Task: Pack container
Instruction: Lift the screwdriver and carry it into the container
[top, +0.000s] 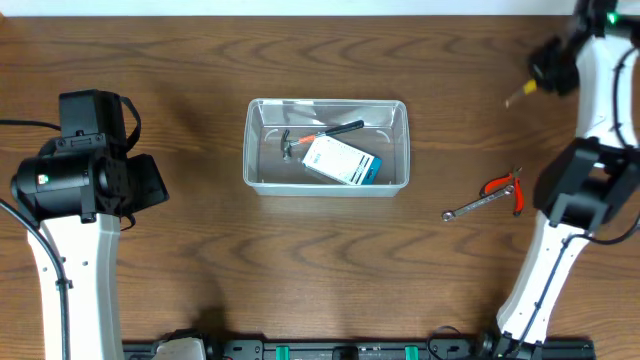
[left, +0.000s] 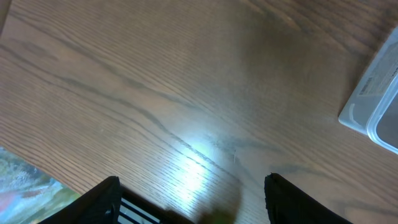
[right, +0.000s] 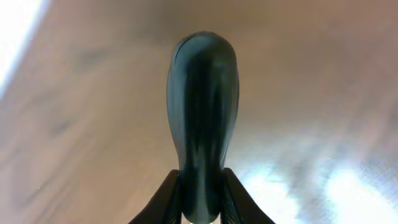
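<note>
My right gripper is holding the screwdriver, which is still unpacked. Next it should swing to the left in the overhead view and down over the white-and-blue box (top: 342, 161) to release the screwdriver.
The clear plastic container (top: 256, 150) stands at the table's middle. Inside lie a small hammer (top: 300, 140) and a white-and-blue box (top: 342, 161). Its corner shows at the right edge of the left wrist view (left: 380, 102). My right gripper (top: 552, 68) is at the far right back, shut on a screwdriver with a dark handle (right: 202, 112) and a yellowish shaft (top: 518, 94) pointing left. In the right wrist view the fingers (right: 201, 190) clamp the handle's base. My left gripper (left: 193, 190) is open and empty over bare wood, left of the container.
A silver wrench (top: 475, 208) and red-handled pliers (top: 507, 187) lie on the table right of the container, beside the right arm's elbow. The left arm (top: 75, 180) stands at the left.
</note>
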